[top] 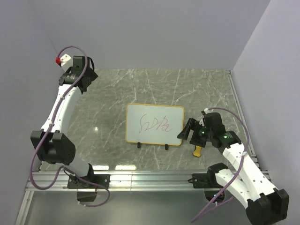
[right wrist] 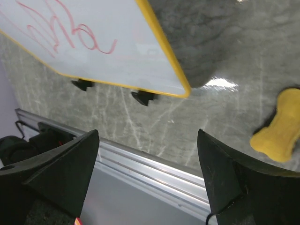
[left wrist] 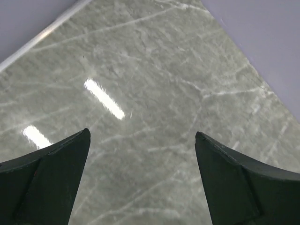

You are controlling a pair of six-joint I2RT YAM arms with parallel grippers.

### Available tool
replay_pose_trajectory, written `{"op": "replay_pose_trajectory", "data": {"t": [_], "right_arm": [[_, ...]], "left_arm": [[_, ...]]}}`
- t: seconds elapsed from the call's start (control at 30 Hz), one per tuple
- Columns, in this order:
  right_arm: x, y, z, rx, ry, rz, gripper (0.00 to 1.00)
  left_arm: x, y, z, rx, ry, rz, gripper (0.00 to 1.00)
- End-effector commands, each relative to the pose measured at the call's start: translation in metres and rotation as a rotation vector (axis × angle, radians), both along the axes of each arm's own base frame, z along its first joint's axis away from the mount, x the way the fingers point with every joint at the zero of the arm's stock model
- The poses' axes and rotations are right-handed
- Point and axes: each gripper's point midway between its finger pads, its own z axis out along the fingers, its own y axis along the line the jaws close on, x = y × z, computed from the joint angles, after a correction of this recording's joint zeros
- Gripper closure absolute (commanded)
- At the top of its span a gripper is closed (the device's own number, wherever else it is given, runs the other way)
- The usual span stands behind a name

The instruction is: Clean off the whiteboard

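The open fingers of my right gripper point toward the board rather than the eraser. My right gripper should turn and go down onto the yellow eraser's narrow middle (top: 198, 150) (right wrist: 283, 123).
The whiteboard (top: 140, 117) lies flat mid-table, with a yellow-orange frame, red scribbles on it and two black feet on its near edge. It also shows in the right wrist view (right wrist: 108, 56). The yellow bone-shaped eraser (top: 198, 151) lies on the table right of the board's near right corner, and shows in the right wrist view (right wrist: 277, 126) too. My right gripper (top: 186, 130) is open and empty, just right of the board and above the eraser; in its own view (right wrist: 147, 131) the jaws stand wide apart. My left gripper (top: 89, 74) is open and empty at the far left, over bare table (left wrist: 143, 133).
A grey marble tabletop (top: 112, 93) with purple-grey walls behind and at the right. An aluminium rail (top: 150, 180) runs along the near edge and shows in the right wrist view (right wrist: 154, 173). A white block with a red button (top: 62, 59) sits on the left wrist.
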Motion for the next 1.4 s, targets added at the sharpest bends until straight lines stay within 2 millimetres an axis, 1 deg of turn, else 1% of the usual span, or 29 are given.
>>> {"op": "replay_pose_trajectory", "data": {"t": [0.0,0.03,0.07,0.1,0.13,0.17,0.2,0.23,0.27,0.3,0.33,0.37,0.4,0.43,0.47,0.5,0.53,0.6,0.63,0.67,0.7,0.73,0.77,0.8,0.9,1.07,1.17,1.2,1.37], "right_arm": [[-0.005,-0.014,0.001,-0.069,0.012,-0.031,0.08],[-0.009,-0.022,-0.002,-0.11,0.022,-0.038,0.08],[-0.004,-0.033,0.001,-0.166,0.0,-0.077,0.07],[-0.004,-0.039,0.001,-0.195,0.005,-0.098,0.07],[-0.004,-0.04,0.005,-0.202,0.011,-0.108,0.07],[-0.002,-0.046,0.004,-0.229,0.019,-0.134,0.07],[-0.003,-0.05,0.001,-0.254,0.056,-0.158,0.07],[-0.006,-0.054,0.001,-0.268,0.096,-0.186,0.08],[-0.006,-0.059,-0.005,-0.3,0.131,-0.207,0.09],[-0.006,-0.062,-0.006,-0.316,0.148,-0.222,0.1],[-0.007,-0.064,-0.008,-0.327,0.168,-0.239,0.18],[-0.006,-0.066,-0.012,-0.339,0.18,-0.254,0.21],[-0.006,-0.073,-0.018,-0.375,0.201,-0.286,0.23],[-0.007,-0.075,-0.022,-0.391,0.218,-0.294,0.23],[-0.008,-0.077,-0.026,-0.406,0.232,-0.296,0.24],[-0.007,-0.083,-0.031,-0.443,0.256,-0.326,0.24],[-0.009,-0.086,-0.036,-0.465,0.276,-0.335,0.25],[-0.01,-0.091,-0.046,-0.498,0.308,-0.345,0.25],[-0.01,-0.091,-0.05,-0.502,0.316,-0.348,0.25],[-0.011,-0.09,-0.055,-0.506,0.334,-0.337,0.25],[-0.01,-0.089,-0.058,-0.503,0.342,-0.338,0.25],[-0.013,-0.09,-0.064,-0.514,0.359,-0.343,0.25],[-0.015,-0.091,-0.07,-0.523,0.38,-0.343,0.25],[-0.015,-0.09,-0.073,-0.525,0.387,-0.342,0.27],[-0.01,-0.091,-0.078,-0.532,0.393,-0.37,0.3],[-0.01,-0.091,-0.09,-0.545,0.431,-0.383,0.33],[-0.011,-0.089,-0.099,-0.55,0.457,-0.371,0.37],[-0.011,-0.087,-0.103,-0.543,0.46,-0.366,0.4],[-0.017,-0.083,-0.119,-0.531,0.501,-0.347,0.45]], "left_arm": [[-0.028,-0.012,0.028,-0.118,-0.014,-0.014,0.01],[-0.033,-0.015,0.01,-0.155,0.038,-0.031,0.0],[-0.027,-0.035,0.0,-0.268,0.045,-0.18,0.01],[-0.03,-0.041,-0.014,-0.303,0.069,-0.231,0.01],[-0.047,-0.047,-0.045,-0.349,0.131,-0.231,0.01],[-0.052,-0.042,-0.052,-0.369,0.132,-0.22,0.01],[-0.051,-0.047,-0.053,-0.378,0.095,-0.249,0.01],[-0.061,-0.055,-0.052,-0.395,0.07,-0.287,0.0],[-0.062,-0.057,-0.047,-0.369,0.044,-0.321,0.01],[-0.064,-0.067,-0.041,-0.354,0.027,-0.361,0.01],[-0.064,-0.068,-0.033,-0.325,-0.004,-0.377,0.01],[-0.066,-0.071,-0.032,-0.303,0.003,-0.412,0.01],[-0.068,-0.073,-0.034,-0.302,0.014,-0.423,0.01],[-0.071,-0.074,-0.041,-0.31,0.045,-0.426,0.01],[-0.074,-0.08,-0.045,-0.318,0.061,-0.453,0.0],[-0.079,-0.084,-0.055,-0.326,0.087,-0.464,0.01],[-0.081,-0.087,-0.052,-0.326,0.066,-0.482,0.01],[-0.088,-0.098,-0.053,-0.334,0.048,-0.519,0.01],[-0.095,-0.1,-0.054,-0.338,0.034,-0.531,0.01],[-0.097,-0.104,-0.054,-0.346,0.024,-0.543,0.01],[-0.102,-0.106,-0.058,-0.348,0.031,-0.551,0.01],[-0.104,-0.106,-0.056,-0.343,0.023,-0.56,0.01],[-0.108,-0.107,-0.058,-0.346,0.036,-0.567,0.0],[-0.111,-0.107,-0.061,-0.342,0.047,-0.569,0.01],[-0.116,-0.108,-0.062,-0.34,0.05,-0.581,0.01],[-0.116,-0.11,-0.057,-0.333,0.041,-0.596,0.01],[-0.114,-0.111,-0.057,-0.327,0.052,-0.604,0.01],[-0.113,-0.11,-0.058,-0.325,0.061,-0.604,0.01],[-0.11,-0.11,-0.058,-0.317,0.066,-0.613,0.01]]}}
